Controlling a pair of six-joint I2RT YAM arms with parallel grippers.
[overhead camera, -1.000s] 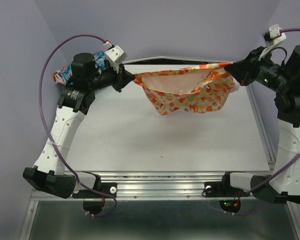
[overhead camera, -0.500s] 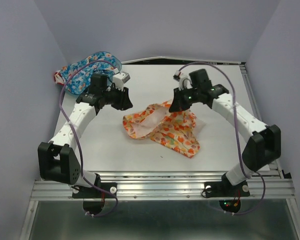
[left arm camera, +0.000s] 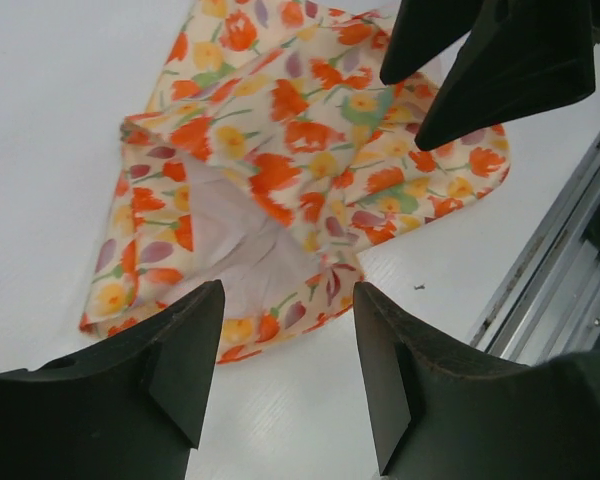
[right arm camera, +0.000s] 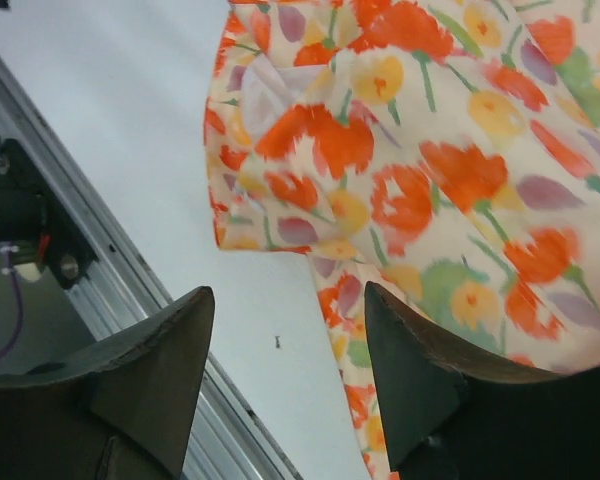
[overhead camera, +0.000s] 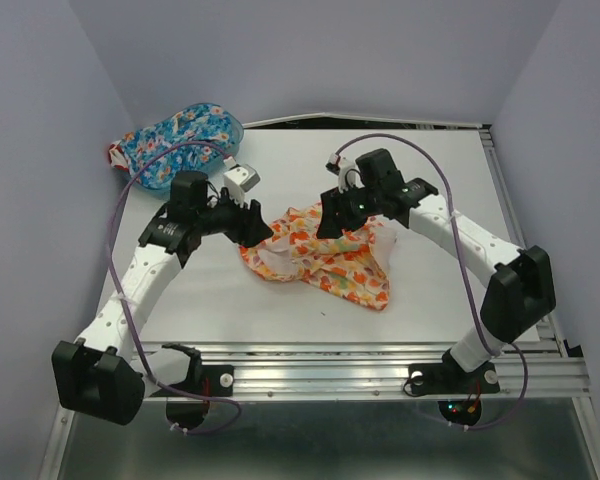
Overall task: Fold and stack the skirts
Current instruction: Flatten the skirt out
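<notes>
The robot's left gripper is still above the skirt with nothing held between its open fingers, so next it needs to lower onto the raised edge along the skirt's pale inner side.
The cream-yellow skirt [overhead camera: 325,262] with orange-red flowers lies crumpled and partly folded on the white table's middle. It fills the upper part of the left wrist view [left arm camera: 290,170] and of the right wrist view [right arm camera: 430,170]. My left gripper [overhead camera: 258,228] hovers above the skirt's left edge, open, with nothing held between its fingers [left arm camera: 288,295]. My right gripper [overhead camera: 332,222] is over the skirt's back part, open and holding nothing [right arm camera: 288,293]. The blue floral skirt [overhead camera: 170,140] sits heaped at the table's back left corner.
A translucent blue basket rim [overhead camera: 232,126] shows behind the blue skirt. A metal rail [overhead camera: 330,362] runs along the table's near edge. Purple walls close in the left, back and right. A small dark speck [overhead camera: 323,312] lies in front of the skirt.
Both grippers held the cream-yellow skirt stretched in the air at the back. They brought it down to the table's middle, opened and let it go.
</notes>
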